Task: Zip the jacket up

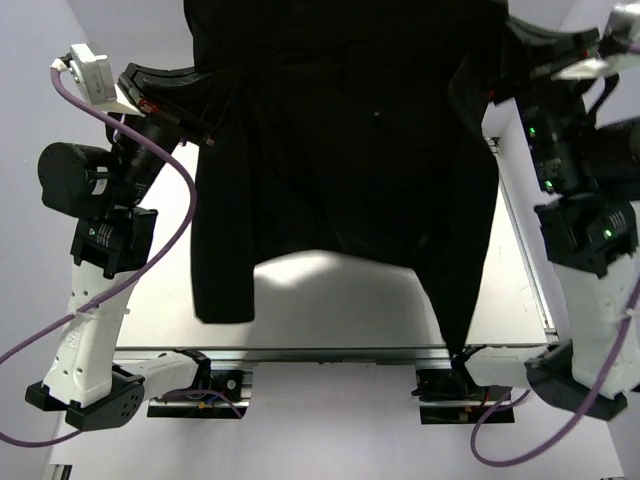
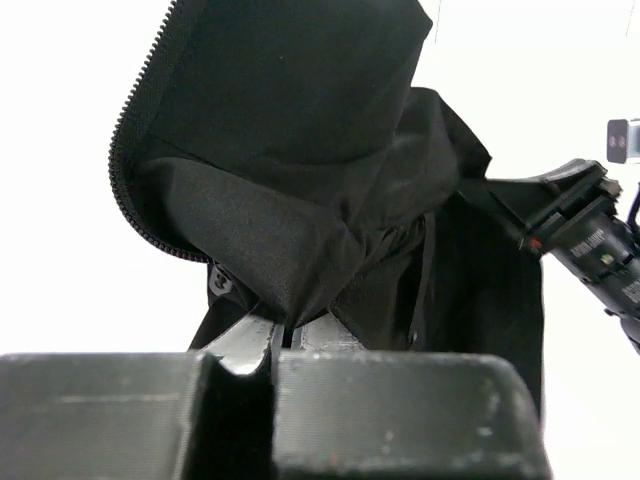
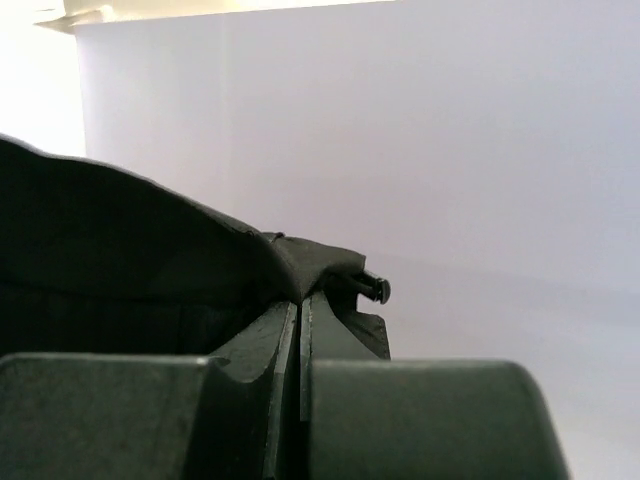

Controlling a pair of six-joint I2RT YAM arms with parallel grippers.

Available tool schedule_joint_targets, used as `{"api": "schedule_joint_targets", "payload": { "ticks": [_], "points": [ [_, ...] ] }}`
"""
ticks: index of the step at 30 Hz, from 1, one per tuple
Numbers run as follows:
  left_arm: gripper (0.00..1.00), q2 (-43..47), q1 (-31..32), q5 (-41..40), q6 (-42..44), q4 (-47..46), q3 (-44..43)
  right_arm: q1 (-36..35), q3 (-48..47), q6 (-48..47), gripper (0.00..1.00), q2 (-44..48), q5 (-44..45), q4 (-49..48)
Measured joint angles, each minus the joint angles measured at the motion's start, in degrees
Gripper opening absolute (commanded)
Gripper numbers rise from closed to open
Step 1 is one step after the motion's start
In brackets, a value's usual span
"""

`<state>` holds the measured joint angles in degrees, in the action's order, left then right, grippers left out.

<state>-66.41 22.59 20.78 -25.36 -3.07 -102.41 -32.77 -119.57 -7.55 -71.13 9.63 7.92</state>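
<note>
The jacket [image 1: 350,150] still hangs above the table, so the left gripper will next carry the fold outward and down, then let it go over the far part of the table.
The black jacket [image 1: 350,150] hangs stretched between both grippers above the white table [image 1: 330,300]. One sleeve [image 1: 222,280] droops at the left, and another part trails down to the table's front edge at the right. My left gripper [image 1: 208,136] is shut on a fold of jacket fabric [image 2: 300,270]. A line of zipper teeth [image 2: 122,130] curves along the fabric edge to the left of that grip. My right gripper [image 1: 508,45] is shut on another fold of the jacket [image 3: 300,265], with a small dark stud [image 3: 378,289] sticking out just past the fingertips.
The right arm [image 2: 590,240] shows behind the jacket in the left wrist view. Purple cables [image 1: 150,165] loop beside both arm bases. An aluminium rail [image 1: 330,353] runs along the table's near edge.
</note>
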Motion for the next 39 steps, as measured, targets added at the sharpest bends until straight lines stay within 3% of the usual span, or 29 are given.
{"api": "schedule_joint_targets", "payload": {
  "ticks": [6, 11, 16, 18, 19, 20, 21, 23, 26, 29, 34, 39],
  "points": [
    [0.0, -4.3, 0.2, -5.0, 0.5, 0.0, 0.0, -1.0, -5.0, -3.6, 0.0, -12.1, 12.7, -7.1],
    [0.0, -14.2, 0.0, -18.0, 2.3, 1.0, 1.4, 0.2, 0.5, -9.0, 0.0, -26.4, 26.9, -20.8],
    [0.0, -29.3, -0.2, -32.5, 3.4, 2.7, 3.5, 3.7, 0.3, -6.1, 0.0, -45.8, 31.3, -21.9],
    [0.16, -38.9, -0.5, -36.1, 3.6, 5.9, -0.2, 5.0, -3.7, -4.2, 0.0, -55.3, 30.2, -20.7],
    [0.48, -45.0, -0.8, -37.7, 3.8, 7.8, -4.2, 5.6, -5.7, -2.9, 0.0, -59.7, 28.8, -19.8],
    [0.85, -51.1, -1.1, -38.4, 4.1, 10.5, -9.3, 6.1, -7.5, -1.8, 0.25, -63.9, 27.0, -18.4],
    [0.98, -56.9, -1.6, -38.0, 4.2, 11.9, -13.7, 6.6, -8.2, -0.9, 0.45, -66.5, 25.5, -17.4],
    [0.98, -63.5, -2.5, -36.5, 3.4, 13.7, -17.3, 7.4, -8.1, 0.2, 0.89, -69.6, 22.6, -13.9],
    [0.98, -66.8, -4.3, -35.1, 3.2, 19.0, -17.4, 7.7, -7.7, 0.7, 0.89, -69.2, 18.3, -7.9],
    [0.98, -65.2, -5.6, -33.7, 3.5, 21.5, -17.0, 7.4, -3.6, 2.4, 0.89, -62.5, 15.1, -4.0],
    [0.98, -47.3, -5.9, -28.3, 3.0, 21.4, 1.0, 6.7, 16.6, 11.5, 0.89, -39.1, 10.9, 2.0],
    [0.98, -29.7, -0.9, -24.0, 1.1, 19.5, 19.8, 6.5, 41.1, 21.2, 0.89, -17.4, 4.5, 5.3]
  ]
}}
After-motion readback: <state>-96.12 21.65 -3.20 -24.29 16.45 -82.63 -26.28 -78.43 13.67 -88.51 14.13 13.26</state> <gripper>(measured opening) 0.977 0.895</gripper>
